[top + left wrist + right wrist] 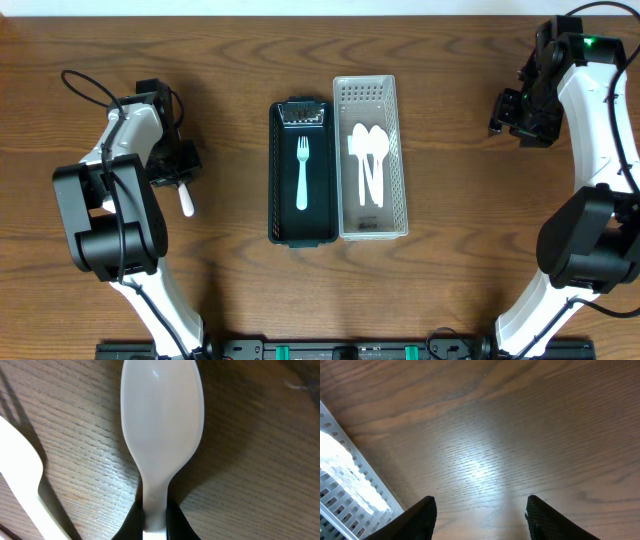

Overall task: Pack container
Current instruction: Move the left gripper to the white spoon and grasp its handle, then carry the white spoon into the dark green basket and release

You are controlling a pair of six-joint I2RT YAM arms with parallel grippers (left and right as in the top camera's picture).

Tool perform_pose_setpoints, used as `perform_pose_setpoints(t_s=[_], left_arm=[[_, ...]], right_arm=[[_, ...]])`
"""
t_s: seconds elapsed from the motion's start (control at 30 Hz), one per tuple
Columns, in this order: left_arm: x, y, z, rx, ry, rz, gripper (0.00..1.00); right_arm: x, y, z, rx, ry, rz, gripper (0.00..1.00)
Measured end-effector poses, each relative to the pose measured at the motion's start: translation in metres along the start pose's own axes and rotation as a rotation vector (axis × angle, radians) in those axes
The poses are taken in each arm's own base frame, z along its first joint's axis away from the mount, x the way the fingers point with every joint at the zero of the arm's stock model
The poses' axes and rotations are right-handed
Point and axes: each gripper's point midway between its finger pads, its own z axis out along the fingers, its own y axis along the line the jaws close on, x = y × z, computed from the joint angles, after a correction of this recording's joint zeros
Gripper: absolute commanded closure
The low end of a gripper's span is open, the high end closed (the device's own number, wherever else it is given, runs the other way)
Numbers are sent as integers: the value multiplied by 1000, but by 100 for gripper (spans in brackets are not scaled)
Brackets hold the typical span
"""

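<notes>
The spoon should next go up with my left gripper and then down over the pale blue-green fork (302, 173) in the dark green tray, because only that fork is inside.
My left gripper (172, 165) is at the table's left side, low over the wood. In the left wrist view it (155, 521) is shut on the neck of a white plastic spoon (162, 420), whose bowl points away from the fingers. A second white utensil (22, 480) lies just left of it; a white handle end (185, 203) shows below the gripper from overhead. A dark green tray (278, 180) holds a pale blue-green fork (302, 172). A white perforated basket (398, 150) holds several white spoons (368, 160). My right gripper (515, 118) is open and empty over bare wood (480, 510).
The dark green tray and the white basket stand side by side at the table's middle. The basket's corner (345, 490) shows at the left edge of the right wrist view. A black rail (340, 350) runs along the front edge.
</notes>
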Motion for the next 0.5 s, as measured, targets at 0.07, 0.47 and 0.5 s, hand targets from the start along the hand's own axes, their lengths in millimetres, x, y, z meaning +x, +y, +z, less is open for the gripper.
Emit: perform_pose_setpoints(t_s=[0.07,0.47,0.5], left_arm=[[2,0,0,-1,6,0,94],[19,-9,-49,9,-36,44,94],[20,-13,-65,17,-73,58,94]], right_arm=[[0,0,0,0,0,0,39],[0,0,0,0,0,0,39],[0,0,0,0,0,0,39]])
